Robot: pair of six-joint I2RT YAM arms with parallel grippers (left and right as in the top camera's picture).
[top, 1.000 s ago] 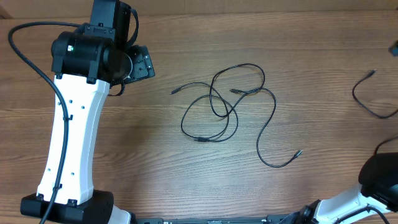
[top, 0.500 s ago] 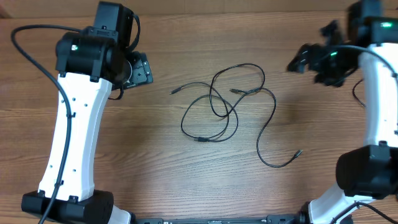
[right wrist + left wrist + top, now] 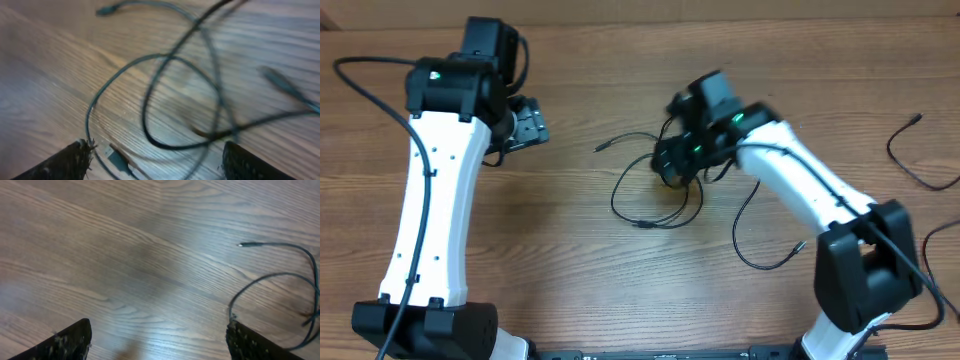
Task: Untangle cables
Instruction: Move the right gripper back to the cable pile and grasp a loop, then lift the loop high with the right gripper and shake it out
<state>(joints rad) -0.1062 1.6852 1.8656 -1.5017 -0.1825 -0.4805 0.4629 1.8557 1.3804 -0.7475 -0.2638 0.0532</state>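
The right gripper lowers next and closes on the black cable's bend (image 3: 148,134) below its spread fingers, because that loop crosses over the other cords.
The cables (image 3: 660,195) are thin black cords with small plug tips, looped over one another at the middle of the wooden table. My right gripper (image 3: 672,166) hangs open directly over the tangle, and its wrist view shows crossing loops (image 3: 180,100) between the spread fingers (image 3: 155,160). My left gripper (image 3: 525,125) is open and empty to the left of the tangle. Its wrist view shows one plug tip and a curved cord (image 3: 280,270) at the right edge, between and beyond its fingers (image 3: 157,342).
A separate black cord (image 3: 910,160) lies at the table's far right edge. A loose cable end with a plug (image 3: 775,258) trails toward the front right. The left arm's white body (image 3: 430,220) stands over the left side of the table.
The right arm has swung in from the far right and come down over the tangle. The left gripper has shifted slightly left. The cables lie as before.
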